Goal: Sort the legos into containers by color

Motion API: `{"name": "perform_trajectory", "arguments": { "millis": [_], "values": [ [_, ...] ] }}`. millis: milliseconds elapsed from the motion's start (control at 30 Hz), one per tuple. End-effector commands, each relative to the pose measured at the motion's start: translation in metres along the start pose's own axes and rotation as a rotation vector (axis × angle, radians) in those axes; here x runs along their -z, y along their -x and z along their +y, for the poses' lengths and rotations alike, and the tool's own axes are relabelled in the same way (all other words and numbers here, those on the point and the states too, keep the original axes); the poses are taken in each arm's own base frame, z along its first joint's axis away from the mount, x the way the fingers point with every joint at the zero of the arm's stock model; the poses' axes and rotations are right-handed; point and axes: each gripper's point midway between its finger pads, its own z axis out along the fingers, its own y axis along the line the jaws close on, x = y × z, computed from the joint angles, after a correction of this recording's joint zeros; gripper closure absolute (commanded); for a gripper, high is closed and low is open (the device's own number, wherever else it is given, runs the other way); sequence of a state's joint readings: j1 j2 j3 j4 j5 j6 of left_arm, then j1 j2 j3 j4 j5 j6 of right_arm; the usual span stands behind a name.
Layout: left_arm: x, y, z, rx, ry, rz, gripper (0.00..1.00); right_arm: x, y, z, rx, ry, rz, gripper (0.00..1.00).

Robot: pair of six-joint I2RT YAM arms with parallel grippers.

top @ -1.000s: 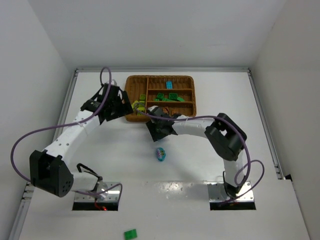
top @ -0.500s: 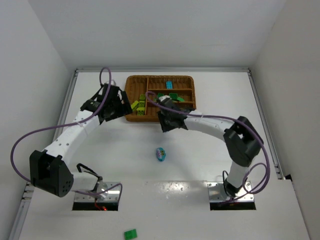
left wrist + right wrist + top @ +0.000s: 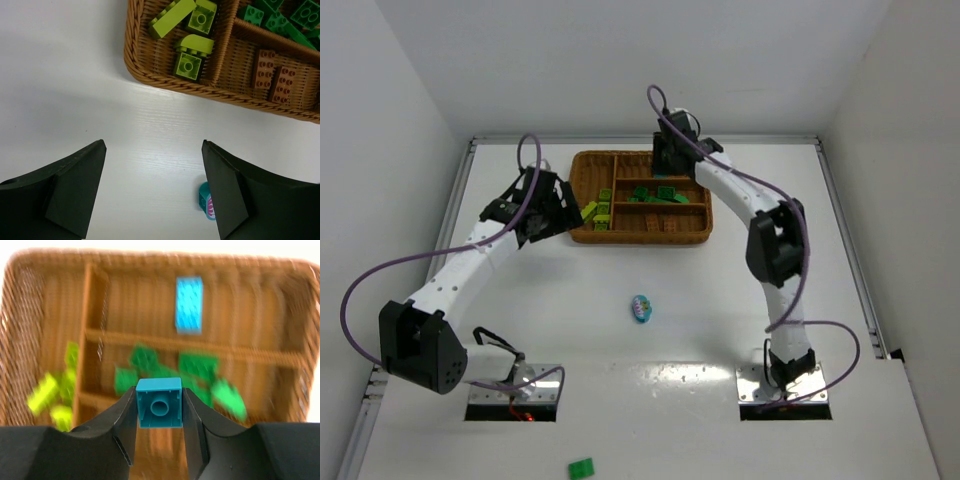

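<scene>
The matching lego goes outward and down beside the teal-blue lego with my right gripper next, then is released, because the far section (image 3: 644,168) (image 3: 161,304) already holds that teal-blue lego.
The brown wicker tray (image 3: 642,240) lies at the far middle of the table. My right gripper (image 3: 666,162) hovers over its far section, shut on a teal-blue lego (image 3: 159,409) seen from its hollow underside. Below it, blurred, are a teal-blue lego (image 3: 189,304) in the far section, dark green legos (image 3: 150,365) in the middle section and lime legos (image 3: 55,395) in the side section. My left gripper (image 3: 558,218) is open and empty above the table by the tray's near left corner (image 3: 150,77). Its view shows lime legos (image 3: 192,52), orange-brown legos (image 3: 272,77) and dark green legos (image 3: 280,20).
A small teal egg-shaped object with a pink mark (image 3: 641,308) lies on the table in front of the tray; it also shows in the left wrist view (image 3: 206,202). A green lego (image 3: 581,467) lies beyond the near edge, below the arm bases.
My right arm has swung from the tray's near edge up over the tray to its far section, carrying the teal-blue lego. The left arm has not moved.
</scene>
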State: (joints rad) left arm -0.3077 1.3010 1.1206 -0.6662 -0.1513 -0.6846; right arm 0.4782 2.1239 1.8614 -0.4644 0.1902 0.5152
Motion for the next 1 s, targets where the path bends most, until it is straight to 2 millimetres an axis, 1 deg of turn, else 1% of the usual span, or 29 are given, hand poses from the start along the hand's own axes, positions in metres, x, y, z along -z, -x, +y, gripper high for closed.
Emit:
{"name": "perform_trajectory", "arguments": {
  "millis": [0,33,67,100,133,167,200,233,267,300,333,367,433,467,500,533,567,600,633,667,700,733,767,800,833,867,900,933,967],
  "values": [
    [0.008,0.012,-0.005,0.0,-0.025,-0.026,0.16,-0.028,0.017,0.005,-0.046,0.015,0.015,0.66],
    [0.006,0.01,-0.004,-0.001,-0.02,-0.018,0.16,-0.036,0.021,0.002,-0.055,0.017,0.011,0.66],
    [0.006,0.009,-0.005,-0.001,-0.028,-0.013,0.16,-0.039,0.033,0.007,-0.068,0.028,-0.017,0.66],
    [0.005,0.011,-0.003,0.005,-0.022,-0.016,0.16,-0.055,0.026,0.003,-0.073,0.027,-0.004,0.66],
    [0.003,0.008,-0.001,0.003,-0.012,-0.001,0.16,-0.06,0.028,0.004,-0.074,0.031,-0.014,0.66],
    [0.003,0.008,-0.001,0.003,-0.012,0.0,0.16,-0.066,0.036,0.0,-0.096,0.034,-0.044,0.66],
    [0.003,0.008,-0.001,0.003,-0.012,0.0,0.16,-0.074,0.033,-0.001,-0.097,0.035,-0.047,0.66],
    [0.003,0.008,-0.001,0.003,-0.012,0.0,0.16,-0.074,0.049,-0.004,-0.118,0.033,-0.096,0.66],
    [0.003,0.008,-0.001,0.003,-0.012,0.0,0.16,-0.08,0.049,-0.004,-0.119,0.036,-0.105,0.66],
    [0.003,0.006,0.0,0.002,-0.007,0.007,0.16,-0.084,0.052,-0.008,-0.135,0.033,-0.116,0.66],
    [0.003,0.006,0.0,0.002,-0.007,0.007,0.16,-0.091,0.055,-0.007,-0.136,0.037,-0.125,0.66],
    [0.003,0.006,0.0,0.002,-0.007,0.007,0.16,-0.095,0.058,-0.011,-0.142,0.032,-0.133,0.66],
    [0.005,0.007,0.0,0.002,-0.007,0.007,0.16,-0.099,0.063,-0.009,-0.144,0.039,-0.149,0.65],
    [0.005,0.007,0.0,0.002,-0.007,0.007,0.16,-0.102,0.059,-0.009,-0.143,0.044,-0.137,0.64],
    [0.005,0.007,0.0,0.002,-0.007,0.007,0.16,-0.103,0.059,-0.009,-0.152,0.044,-0.137,0.53],
    [0.005,0.007,0.0,0.002,-0.007,0.007,0.16,-0.106,0.054,-0.01,-0.151,0.041,-0.129,0.44],
    [0.003,0.006,0.0,0.0,-0.002,0.015,0.16,-0.106,0.049,-0.011,-0.149,0.033,-0.109,0.37],
    [0.003,0.006,0.0,0.0,-0.002,0.015,0.16,-0.106,0.049,-0.013,-0.149,0.024,-0.112,0.3],
    [0.003,0.006,0.0,0.0,-0.002,0.015,0.16,-0.103,0.047,-0.014,-0.148,0.019,-0.099,0.28],
    [0.003,0.006,0.0,0.0,-0.002,0.015,0.16,-0.099,0.049,-0.014,-0.148,0.02,-0.102,0.25],
    [0.003,0.006,0.0,0.0,-0.002,0.015,0.16,-0.093,0.054,-0.017,-0.15,0.004,-0.114,0.25],
    [0.004,0.009,-0.001,-0.009,-0.007,0.007,0.16,-0.074,0.063,-0.018,-0.152,-0.005,-0.13,0.25],
    [0.004,0.009,-0.001,-0.009,-0.007,0.007,0.16,-0.062,0.064,-0.014,-0.135,-0.009,-0.136,0.25],
    [0.004,0.007,0.0,-0.01,-0.002,0.015,0.16,-0.057,0.051,-0.021,-0.131,-0.031,-0.111,0.25],
    [0.004,0.007,0.001,-0.019,-0.002,0.015,0.16,-0.044,0.053,-0.022,-0.133,-0.027,-0.12,0.29],
    [0.007,0.009,0.002,-0.018,0.002,0.001,0.16,-0.004,0.074,-0.011,-0.135,0.012,-0.172,0.3],
    [0.011,0.009,0.002,-0.018,0.0,-0.001,0.16,-0.002,0.032,-0.013,-0.114,0.011,-0.09,0.3],
    [0.01,0.01,0.004,-0.018,0.009,-0.007,0.16,0.012,0.026,-0.008,-0.109,0.036,-0.101,0.3],
    [0.01,0.006,0.007,-0.01,0.014,-0.001,0.16,0.053,0.036,0.001,-0.108,0.088,-0.146,0.3]
  ]
}}
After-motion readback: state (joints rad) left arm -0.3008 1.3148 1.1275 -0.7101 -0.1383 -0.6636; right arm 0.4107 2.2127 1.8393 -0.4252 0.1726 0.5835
